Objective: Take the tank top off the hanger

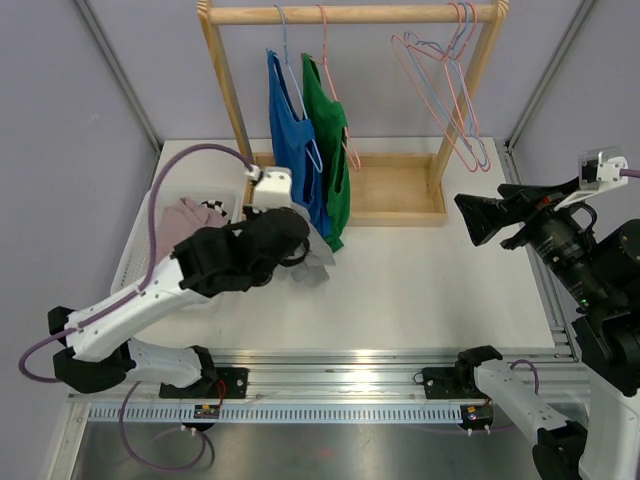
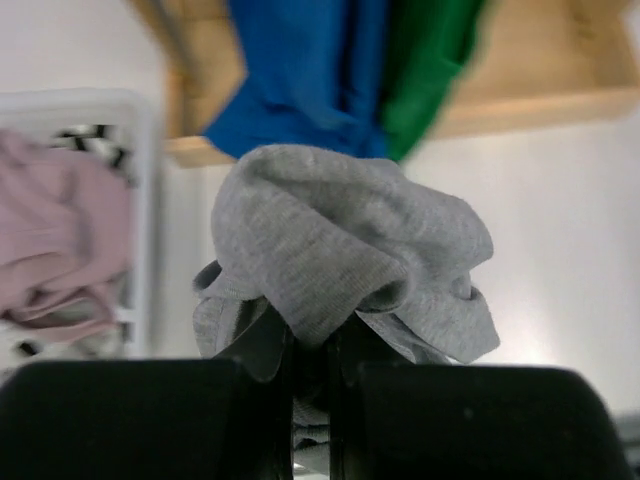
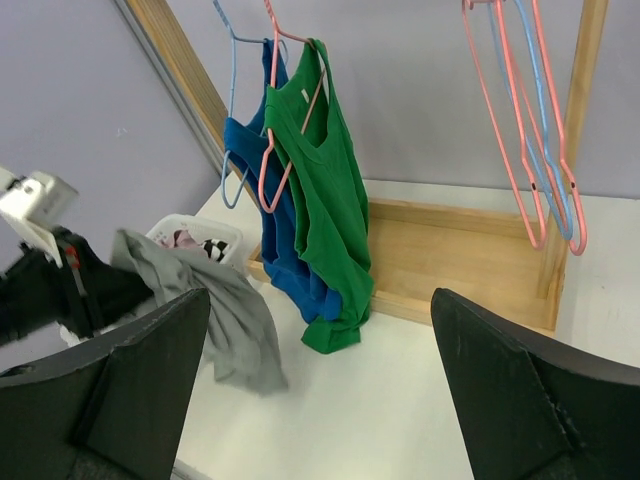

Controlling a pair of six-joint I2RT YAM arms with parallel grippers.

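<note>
My left gripper will swing to the left in the top view next, then lower the grey tank top into the white basket (image 2: 65,233), because it hangs free of any hanger.
My left gripper (image 1: 290,245) (image 2: 315,345) is shut on a grey tank top (image 2: 350,250), which hangs bunched from its jaws above the table, off any hanger; it also shows in the top view (image 1: 315,262) and the right wrist view (image 3: 215,310). A blue tank top (image 1: 290,140) on a blue hanger and a green tank top (image 1: 332,150) on a pink hanger (image 3: 275,150) hang from the wooden rack's rail (image 1: 350,14). My right gripper (image 1: 490,218) (image 3: 320,400) is open and empty, raised at the right, facing the rack.
A white basket (image 1: 135,245) with pink and checked clothes stands at the left, beside my left arm. Several empty pink and blue hangers (image 1: 450,80) hang at the rail's right end. The rack's wooden base tray (image 1: 400,190) sits at the table's back.
</note>
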